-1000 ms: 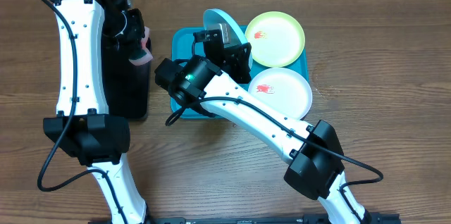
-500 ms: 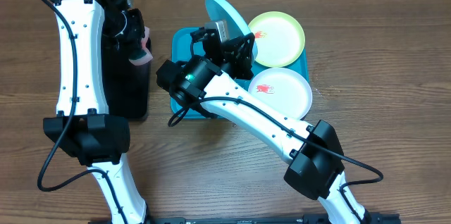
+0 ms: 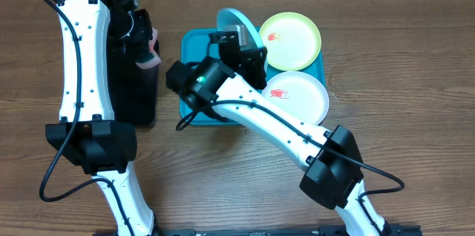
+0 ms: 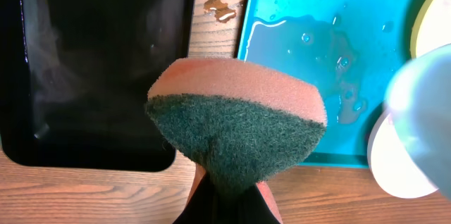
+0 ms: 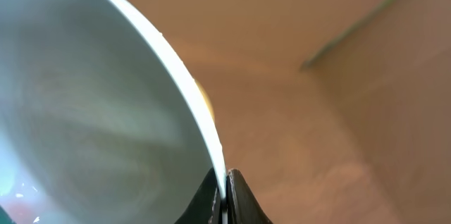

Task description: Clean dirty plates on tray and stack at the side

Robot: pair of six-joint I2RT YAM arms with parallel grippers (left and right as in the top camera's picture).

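Observation:
I will carry the plate to the clear tabletop beyond the smeared plates, to my right gripper's right in the overhead view, lower it flat and let go.
My right gripper (image 3: 239,43) is shut on the rim of the pale blue plate (image 3: 234,22) and holds it tilted on edge above the turquoise tray (image 3: 194,50). In the right wrist view the plate (image 5: 91,111) fills the left side, its rim pinched between my fingers (image 5: 225,185). The yellow-green plate (image 3: 291,41) and the white plate (image 3: 297,96) lie on the tray's right part, each with a red smear. My left gripper (image 4: 232,196) is shut on a sponge (image 4: 236,129), orange with a green scrub face, above the black tray's edge.
A black rectangular tray (image 3: 133,73) lies left of the turquoise tray, under my left arm. Water pools on the turquoise tray's floor (image 4: 317,41). A small puddle (image 4: 220,9) sits on the wooden table between the two trays.
My right gripper has shifted and turned slightly with the pale blue plate, tilting it more on edge. My left arm has not moved.

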